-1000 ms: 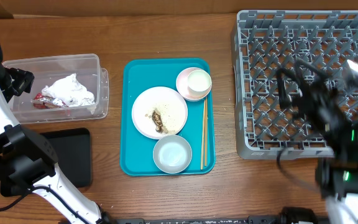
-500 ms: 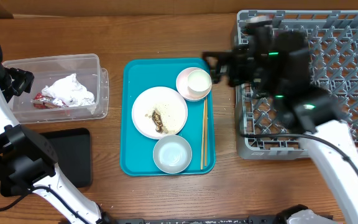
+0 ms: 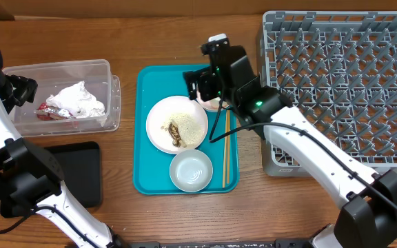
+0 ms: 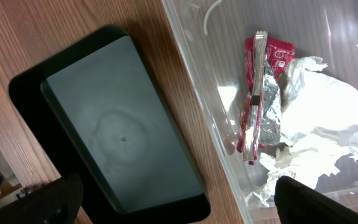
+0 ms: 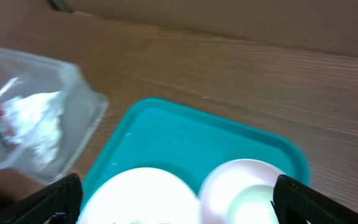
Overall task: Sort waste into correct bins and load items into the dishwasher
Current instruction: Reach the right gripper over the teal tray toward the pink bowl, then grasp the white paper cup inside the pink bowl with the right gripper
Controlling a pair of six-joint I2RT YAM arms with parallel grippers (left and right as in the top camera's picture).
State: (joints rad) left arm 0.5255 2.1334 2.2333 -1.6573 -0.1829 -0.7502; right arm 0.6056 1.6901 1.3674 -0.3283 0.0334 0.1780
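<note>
The white cup [image 5: 253, 205] sits inside the pink bowl [image 5: 241, 177], so my right gripper moves down onto the side of the cup's rim by the plate next.
The clear tub [image 3: 109, 69] at the left holds crumpled white napkins [image 3: 76, 100] and a red wrapper [image 4: 260, 93]. The black tray [image 3: 81, 172] lies in front of it. My left gripper [image 3: 18, 89] is open over the tub's left edge. On the teal tray, the plate [image 3: 185, 117] carries rice and brown scraps [image 3: 175, 132]. My right gripper [image 3: 200, 86] is open above the pink bowl [image 5: 241, 177] and the white cup [image 5: 253, 205] inside it. The grey bowl [image 3: 191, 170] and the chopsticks [image 3: 226, 151] lie in front. The dish rack [image 3: 343, 83] stands at the right.
The teal serving tray [image 3: 147, 158] sits in the middle of the wooden table. My right arm stretches from the front right across the rack's left front corner. Brown cardboard runs along the back edge.
My right arm has swung left from over the dish rack to above the back right of the teal tray. The left arm has not moved.
</note>
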